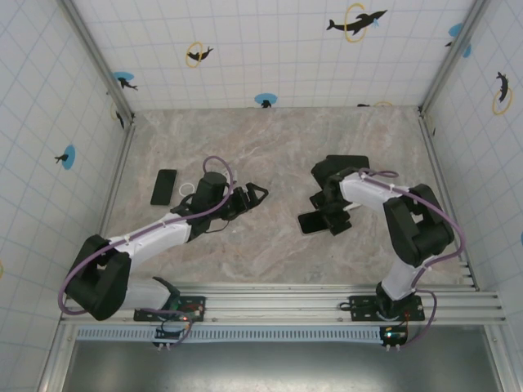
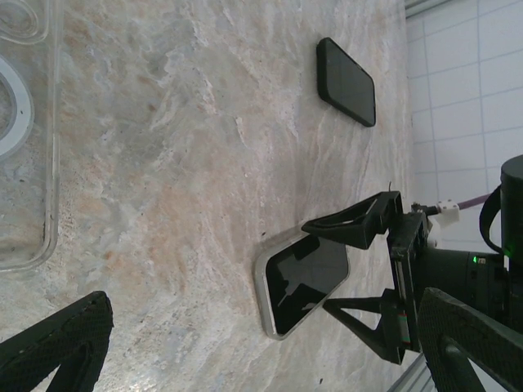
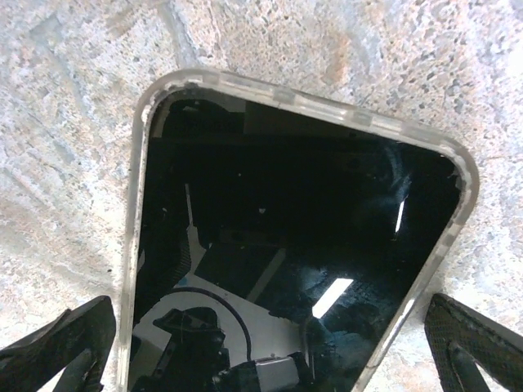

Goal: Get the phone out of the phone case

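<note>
The phone will be slightly farther under my right gripper after its next move. The case's long edges will then be between its closed fingers.
The phone [image 3: 294, 245], black glass facing up, lies in a clear phone case [image 3: 133, 212] on the marble table; it also appears right of centre [image 1: 310, 222] and further off [image 2: 304, 282]. My right gripper [image 3: 265, 359] hovers right over it, open, one fingertip [image 3: 61, 347] outside each long edge, and I cannot tell whether they touch the case. From above, the right gripper [image 1: 328, 217] covers the phone's right end. My left gripper [image 1: 255, 198] stands open and empty a short way left of the phone, pointing at it. In its wrist view the left gripper [image 2: 261, 355] holds nothing.
A bare black phone [image 1: 163, 187] lies at the left. An empty clear case with a white ring [image 2: 16, 122] sits beside it, partly under my left arm. Another black phone [image 2: 346, 82] lies behind the cased one. Tiled walls ring the table.
</note>
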Robot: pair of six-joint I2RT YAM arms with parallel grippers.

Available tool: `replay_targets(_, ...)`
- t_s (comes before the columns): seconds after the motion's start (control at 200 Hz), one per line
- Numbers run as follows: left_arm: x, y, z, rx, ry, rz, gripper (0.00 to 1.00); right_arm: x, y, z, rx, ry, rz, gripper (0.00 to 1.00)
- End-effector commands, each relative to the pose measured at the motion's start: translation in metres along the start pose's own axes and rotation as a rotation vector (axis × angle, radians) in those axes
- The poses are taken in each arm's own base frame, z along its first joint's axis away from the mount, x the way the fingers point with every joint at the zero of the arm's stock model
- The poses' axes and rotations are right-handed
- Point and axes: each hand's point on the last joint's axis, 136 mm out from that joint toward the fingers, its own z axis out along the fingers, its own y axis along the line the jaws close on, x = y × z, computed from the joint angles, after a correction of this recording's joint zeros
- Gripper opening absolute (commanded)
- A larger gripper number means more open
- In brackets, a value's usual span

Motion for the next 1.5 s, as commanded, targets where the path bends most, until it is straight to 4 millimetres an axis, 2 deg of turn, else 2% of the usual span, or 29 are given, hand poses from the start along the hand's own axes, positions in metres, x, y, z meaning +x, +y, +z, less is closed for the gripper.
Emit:
replay_targets(0.0,0.008,0.004,0.002,0.002,0.023,0.03,0.98,-0.001,-0.01,0.006,0.073,-0.002,0.033,0.99)
replay_targets(0.35,0.009,0.004,0.005,0.011,0.031,0.029,0.98,0.032,-0.02,0.016,0.154,0.076,0.029,0.98)
replay_targets(0.46,0.01,0.003,0.006,0.015,0.035,0.032,0.98,0.031,-0.021,0.018,0.182,0.069,0.017,0.97)
replay_targets(0.596,0.011,0.006,0.006,0.01,0.038,0.03,0.98,0.025,-0.023,0.022,0.201,0.048,-0.011,0.89)
replay_targets(0.736,0.012,0.006,0.006,0.008,0.042,0.033,0.98,0.021,-0.027,0.023,0.203,0.039,-0.015,0.85)
replay_targets(0.871,0.013,0.006,0.007,0.009,0.052,0.031,0.98,0.021,-0.034,0.026,0.208,0.041,-0.02,0.69)
replay_targets(0.911,0.013,0.005,0.007,0.011,0.054,0.032,0.98,0.021,-0.034,0.025,0.205,0.036,-0.022,0.68)
replay_targets(1.031,0.012,0.003,0.008,0.01,0.056,0.037,0.98,0.019,-0.032,0.02,0.182,0.028,-0.028,0.66)
replay_targets(1.126,0.011,0.001,0.008,0.016,0.055,0.036,0.98,0.014,-0.022,0.01,0.139,0.0,-0.052,0.63)
replay_targets(1.326,0.003,-0.002,0.007,-0.006,0.037,0.047,0.98,0.01,0.001,-0.017,0.021,-0.05,-0.191,0.6)
replay_targets(1.491,-0.005,-0.005,0.005,-0.018,0.008,0.068,0.98,0.018,0.017,-0.034,-0.077,-0.102,-0.374,0.57)
